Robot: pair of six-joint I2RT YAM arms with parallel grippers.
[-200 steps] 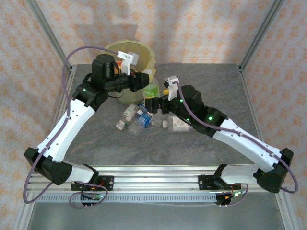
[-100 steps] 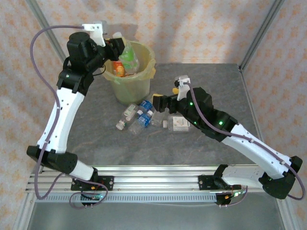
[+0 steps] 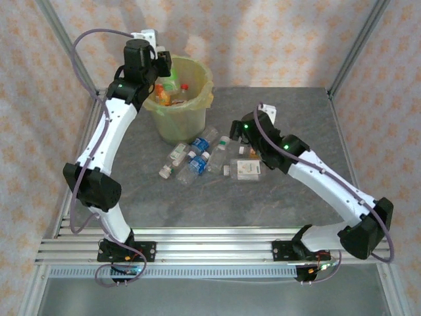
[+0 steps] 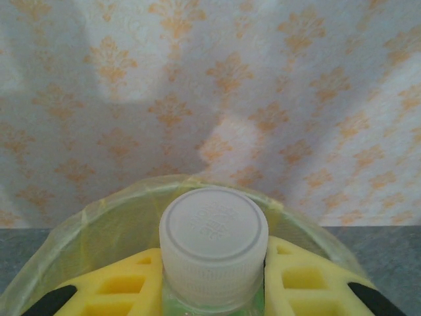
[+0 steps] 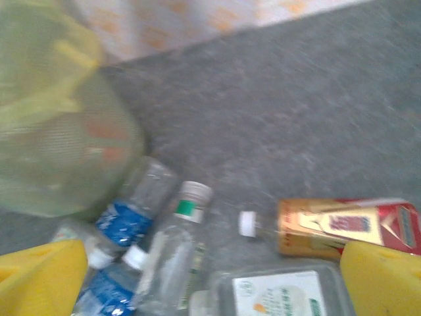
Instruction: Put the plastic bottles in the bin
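I should next lower my left gripper toward the middle of the bin's opening (image 3: 181, 83) below it and let go of the bottle, since my gripper is still by the bin's rim.
My left gripper (image 3: 162, 66) hangs over the back left rim of the bin (image 3: 181, 122), shut on a green-tinted plastic bottle (image 3: 171, 81). In the left wrist view its white cap (image 4: 214, 242) sits between the yellow fingers (image 4: 125, 287), with the bin's bag rim (image 4: 99, 217) behind. Other bottles lie in the bin. Several bottles lie on the table in front of it: a blue-labelled one (image 5: 122, 220), a green-banded clear one (image 5: 176, 258), an orange-red one (image 5: 342, 227) and a flat white-labelled one (image 5: 279, 295). My right gripper (image 3: 235, 131) hovers open above them, holding nothing.
The loose bottles form a cluster (image 3: 197, 158) at the table's middle, just in front of the bin. A metal frame post (image 3: 348, 52) rises at the back right corner. The grey tabletop (image 3: 296, 112) extends to the right of the pile.
The left arm has lifted the green bottle from in front of the bin to above its back left rim. The right arm has swung its open gripper slightly right over the pile.
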